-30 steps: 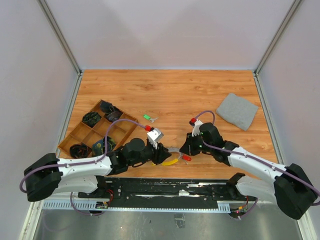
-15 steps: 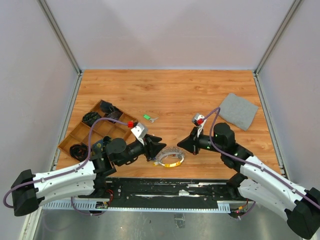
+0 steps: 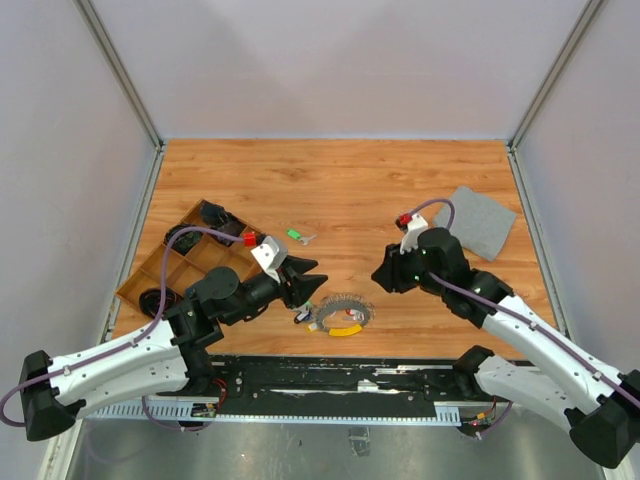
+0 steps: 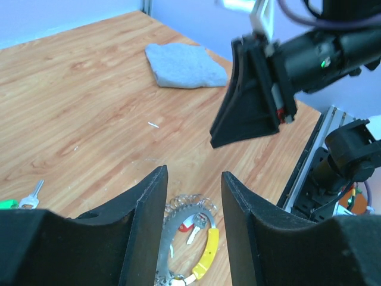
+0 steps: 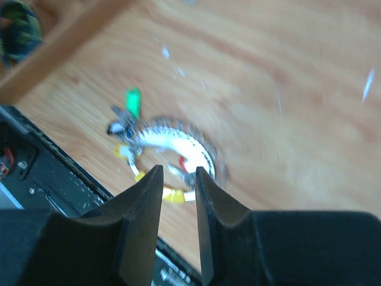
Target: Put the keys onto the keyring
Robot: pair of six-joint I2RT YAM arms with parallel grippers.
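I will next move my right gripper down onto the keyring band's end, which is beside the red-headed key.
The keyring lies flat on the table near the front edge, a silver ring with small wire rings along it, a yellow piece and a red-headed key inside its loop. A separate green-headed key lies farther back. My left gripper hangs open just left of the ring, which shows below its fingers. My right gripper hovers to the ring's right, jaws slightly apart with nothing between them. The right wrist view is blurred; there a green head lies by the keyring.
A wooden compartment tray with dark items stands at the left. A grey cloth square lies at the back right, also in the left wrist view. The black base rail runs just in front of the ring.
Both grippers have pulled back from the keyring, the left one to the left, the right one up and to the right. The right gripper has opened. The ring now lies free on the table.
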